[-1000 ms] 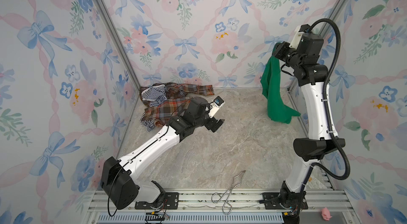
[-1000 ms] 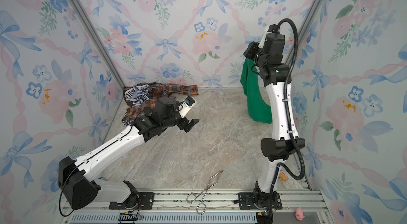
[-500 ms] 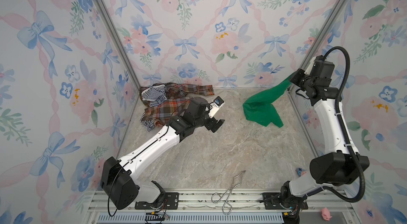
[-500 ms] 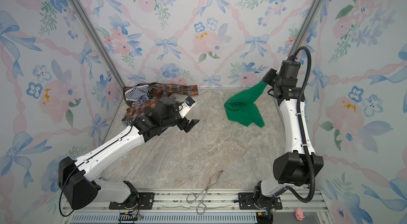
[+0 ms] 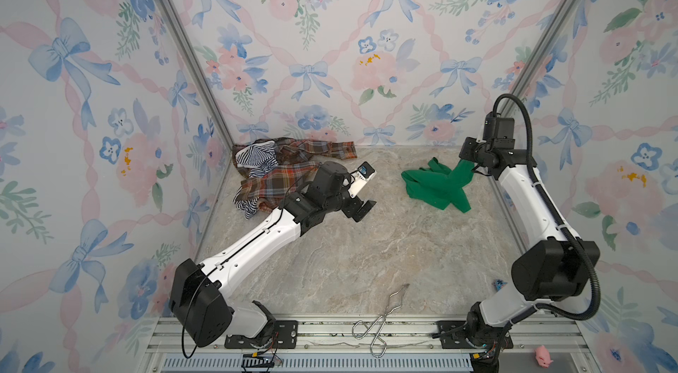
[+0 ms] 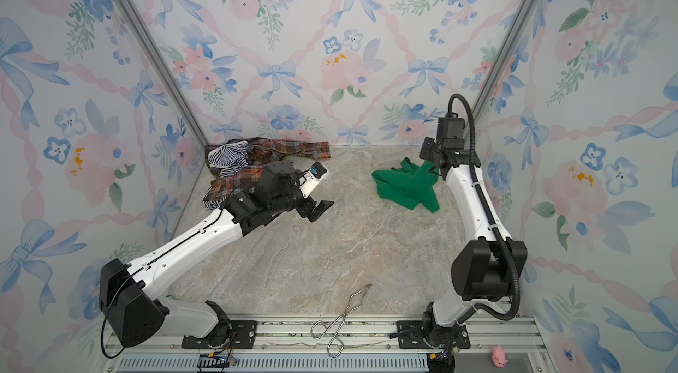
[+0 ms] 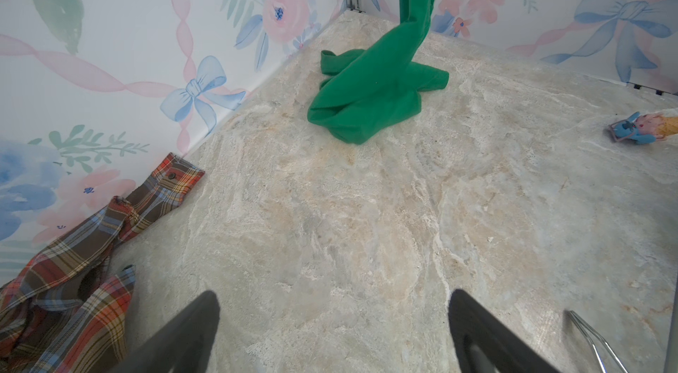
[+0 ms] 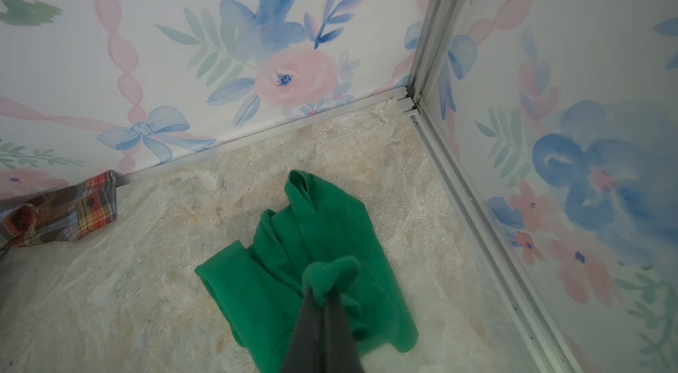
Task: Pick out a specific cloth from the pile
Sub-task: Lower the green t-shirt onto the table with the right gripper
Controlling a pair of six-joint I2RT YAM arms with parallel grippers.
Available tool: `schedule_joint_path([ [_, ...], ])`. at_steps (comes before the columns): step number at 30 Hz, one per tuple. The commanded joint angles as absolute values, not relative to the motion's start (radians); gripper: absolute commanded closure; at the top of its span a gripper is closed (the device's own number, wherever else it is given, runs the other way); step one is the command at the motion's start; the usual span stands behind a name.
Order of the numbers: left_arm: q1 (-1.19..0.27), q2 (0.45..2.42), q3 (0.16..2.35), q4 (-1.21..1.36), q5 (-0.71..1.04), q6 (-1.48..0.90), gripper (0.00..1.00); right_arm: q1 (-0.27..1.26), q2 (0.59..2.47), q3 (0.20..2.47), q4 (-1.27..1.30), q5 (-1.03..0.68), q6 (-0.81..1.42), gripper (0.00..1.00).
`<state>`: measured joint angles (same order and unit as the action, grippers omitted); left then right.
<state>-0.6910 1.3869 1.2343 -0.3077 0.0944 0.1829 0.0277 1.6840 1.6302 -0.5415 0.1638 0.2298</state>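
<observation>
My right gripper is above the crumpled green folds and the cloth is clear of the pile, so next I should bring the gripper down over the folds and release the raised corner there.
The cloth (image 5: 433, 189) (image 6: 403, 188) is plain bright green and lies crumpled on the marble floor at the back right, with one corner drawn up. My right gripper (image 5: 466, 164) (image 6: 430, 166) (image 8: 324, 294) is shut on that raised corner of the cloth (image 8: 293, 279). The pile (image 5: 279, 180) (image 6: 238, 178) of plaid fabric and striped fabric (image 5: 255, 158) sits in the back left corner. My left gripper (image 5: 361, 210) (image 6: 319, 208) (image 7: 332, 298) hovers open over bare floor just right of the pile, holding nothing. The left wrist view shows the cloth (image 7: 367, 96) ahead.
Metal tongs (image 5: 385, 316) (image 6: 345, 320) (image 7: 594, 338) lie by the front rail. A small blue toy (image 7: 638, 129) (image 5: 498, 284) rests near the right arm's base. A pink toy (image 5: 543, 355) sits outside the front right. Flowered walls enclose three sides.
My right arm came down from high up, lowering the hanging green cloth until most of it lies on the floor. The left arm has not moved.
</observation>
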Motion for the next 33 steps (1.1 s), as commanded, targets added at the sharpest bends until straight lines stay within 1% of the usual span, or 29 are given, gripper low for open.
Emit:
schedule_joint_path([
  [1, -0.693, 1.402, 1.224, -0.293, 0.103, 0.187, 0.02, 0.086, 1.81, 1.655, -0.579, 0.191, 0.205, 1.0],
  [4, -0.694, 1.401, 1.224, -0.293, 0.101, 0.188, 0.02, 0.12, 1.94, 1.735, -0.601, 0.189, 0.219, 1.0],
  [10, -0.693, 1.402, 1.224, -0.293, 0.103, 0.188, 0.02, 0.128, 2.188, 1.939, -0.712, 0.145, 0.249, 1.0],
  [14, -0.693, 1.407, 1.226, -0.294, 0.106, 0.186, 0.02, 0.13, 2.281, 2.03, -0.785, 0.138, 0.231, 1.0],
  [15, -0.693, 1.406, 1.226, -0.294, 0.107, 0.186, 0.02, 0.13, 2.278, 2.023, -0.778, 0.136, 0.225, 0.96],
  [16, -0.693, 1.407, 1.226, -0.293, 0.106, 0.186, 0.02, 0.13, 2.261, 2.006, -0.758, 0.127, 0.216, 0.85],
  [19, -0.693, 1.407, 1.227, -0.293, 0.109, 0.186, 0.02, 0.143, 2.154, 1.881, -0.65, 0.149, 0.189, 0.4],
  [20, -0.693, 1.408, 1.227, -0.293, 0.11, 0.183, 0.02, 0.148, 2.113, 1.832, -0.615, 0.178, 0.183, 0.28],
  [22, -0.693, 1.407, 1.227, -0.293, 0.111, 0.183, 0.02, 0.157, 2.014, 1.726, -0.546, 0.255, 0.178, 0.01],
  [24, -0.694, 1.408, 1.227, -0.293, 0.11, 0.184, 0.02, 0.154, 1.954, 1.661, -0.546, 0.313, 0.186, 0.03],
  [27, -0.695, 1.41, 1.229, -0.293, 0.109, 0.18, 0.02, 0.127, 1.945, 1.652, -0.638, 0.337, 0.21, 0.03],
  [29, -0.695, 1.412, 1.23, -0.293, 0.117, 0.177, 0.02, 0.104, 1.979, 1.662, -0.665, 0.306, 0.215, 0.03],
  [33, -0.696, 1.414, 1.23, -0.293, 0.114, 0.178, 0.02, 0.082, 2.122, 1.789, -0.777, 0.252, 0.215, 0.03],
])
